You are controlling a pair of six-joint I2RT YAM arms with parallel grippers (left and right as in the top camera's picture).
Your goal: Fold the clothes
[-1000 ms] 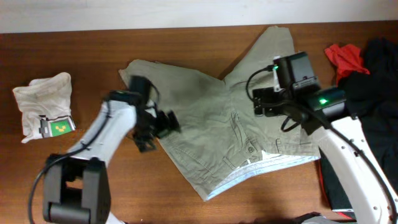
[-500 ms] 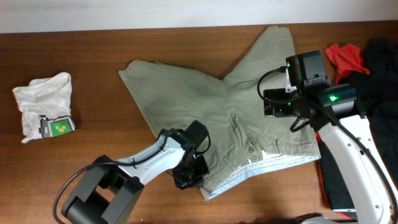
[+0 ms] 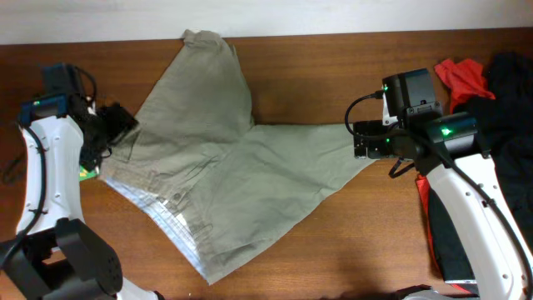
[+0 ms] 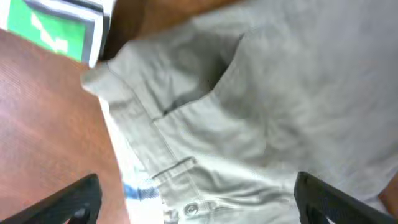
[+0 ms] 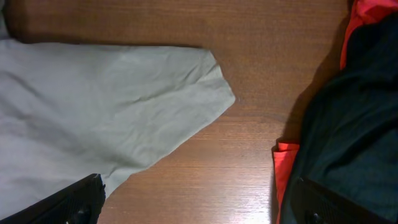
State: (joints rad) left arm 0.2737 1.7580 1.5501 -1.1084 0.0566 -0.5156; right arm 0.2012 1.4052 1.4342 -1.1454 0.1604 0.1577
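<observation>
My right gripper comes down toward the hem's near corner [image 3: 368,165] [image 5: 221,103] next and closes on it, because its open fingers still hang above bare wood beside the cloth.
The khaki trousers [image 3: 225,175] lie spread flat. One leg points to the far edge, the other points right, and the waistband with its pale lining runs along the front left. My left gripper [image 3: 117,129] is open over the waistband's left corner. In the left wrist view the gripper [image 4: 196,205] straddles the waistband and a button on the trousers [image 4: 280,93] and holds nothing. My right gripper [image 3: 360,142] is open at the right leg's hem. In the right wrist view it [image 5: 193,208] hangs over bare wood, with the hem [image 5: 93,106] ahead of it.
A small white garment with a green label [image 4: 53,28] lies by the left arm, mostly hidden in the overhead view. A red garment [image 3: 454,75] and a black garment [image 3: 508,83] are piled at the right edge, close to my right gripper [image 5: 354,124].
The trousers have been swung round and spread, with the waistband now at the left. My left arm moved from the table's front middle to the far left. The right arm stayed put.
</observation>
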